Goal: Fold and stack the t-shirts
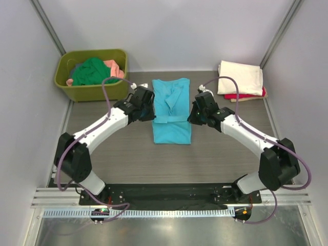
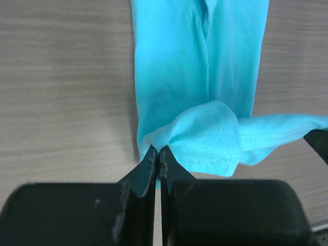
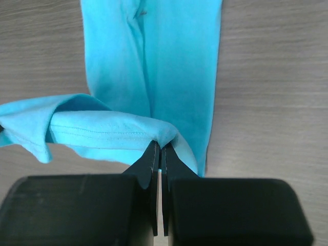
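Note:
The pinched hem goes outward in my right gripper along the blue t-shirt next, for release across the t-shirt's middle (image 1: pixel 183 105) (image 3: pixel 183 77), because the hem is still held up above the cloth.
The turquoise-blue t-shirt (image 1: pixel 171 110) lies folded into a long narrow strip on the table's middle, sleeves turned in. My left gripper (image 1: pixel 148 110) is shut on its left edge; in the left wrist view the jaws (image 2: pixel 158 154) pinch a bunched fold of the shirt (image 2: pixel 205 133). My right gripper (image 1: pixel 193 114) is shut on the right edge; in the right wrist view it (image 3: pixel 159 148) pinches a hem fold of the shirt (image 3: pixel 154 66). A cream-white t-shirt (image 1: pixel 241 77) lies folded on a red one (image 1: pixel 251 96) at the back right. Dark green (image 1: pixel 92 72) and salmon-pink (image 1: pixel 114 69) shirts lie in the tub.
The olive-green plastic tub (image 1: pixel 92 91) stands at the back left. White walls enclose the table on three sides. The wooden tabletop (image 1: pixel 169 159) shows bare in front of the blue shirt, and the arms' bases sit at the near edge.

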Controlling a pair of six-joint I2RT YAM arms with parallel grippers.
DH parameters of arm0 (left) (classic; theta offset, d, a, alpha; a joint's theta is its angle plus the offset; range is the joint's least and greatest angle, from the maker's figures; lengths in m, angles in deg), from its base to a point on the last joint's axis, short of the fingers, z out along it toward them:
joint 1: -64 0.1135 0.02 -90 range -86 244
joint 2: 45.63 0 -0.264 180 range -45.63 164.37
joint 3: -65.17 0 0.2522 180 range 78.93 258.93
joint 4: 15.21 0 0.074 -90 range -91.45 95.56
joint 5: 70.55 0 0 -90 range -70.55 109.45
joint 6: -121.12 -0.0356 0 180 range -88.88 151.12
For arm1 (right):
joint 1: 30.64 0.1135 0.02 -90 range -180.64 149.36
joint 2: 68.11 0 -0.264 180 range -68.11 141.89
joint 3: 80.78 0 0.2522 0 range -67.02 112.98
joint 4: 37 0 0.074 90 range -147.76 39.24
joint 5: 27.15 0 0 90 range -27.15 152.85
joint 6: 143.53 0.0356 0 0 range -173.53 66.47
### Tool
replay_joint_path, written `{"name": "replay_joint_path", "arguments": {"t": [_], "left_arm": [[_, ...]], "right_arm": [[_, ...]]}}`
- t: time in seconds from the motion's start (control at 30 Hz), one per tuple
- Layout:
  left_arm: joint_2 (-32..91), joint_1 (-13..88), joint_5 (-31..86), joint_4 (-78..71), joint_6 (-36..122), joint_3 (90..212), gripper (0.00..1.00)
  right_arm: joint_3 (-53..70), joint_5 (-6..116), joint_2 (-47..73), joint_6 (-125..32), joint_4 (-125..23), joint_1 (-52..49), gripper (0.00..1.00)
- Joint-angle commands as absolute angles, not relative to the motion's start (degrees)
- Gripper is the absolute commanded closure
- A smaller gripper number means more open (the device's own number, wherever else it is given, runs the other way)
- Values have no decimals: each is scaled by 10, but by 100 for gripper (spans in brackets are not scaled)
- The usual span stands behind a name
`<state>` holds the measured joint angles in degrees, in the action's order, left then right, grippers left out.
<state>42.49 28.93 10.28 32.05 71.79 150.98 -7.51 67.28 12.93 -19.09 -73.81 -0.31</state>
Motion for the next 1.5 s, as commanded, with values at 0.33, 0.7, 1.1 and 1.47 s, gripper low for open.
{"name": "replay_joint_path", "arguments": {"t": [0.33,0.7,1.1,1.47], "left_arm": [[640,344,187,333,648,1703,95],[683,356,140,379,641,1754,92],[901,420,191,532,658,2130,37],[674,427,216,465,650,1896,34]], "right_arm": [[28,641,252,-251,-704,-54,99],[83,588,334,-265,-693,-80,99],[372,547,531,-270,-772,-139,37],[251,561,402,-269,-761,-81,36]]}}
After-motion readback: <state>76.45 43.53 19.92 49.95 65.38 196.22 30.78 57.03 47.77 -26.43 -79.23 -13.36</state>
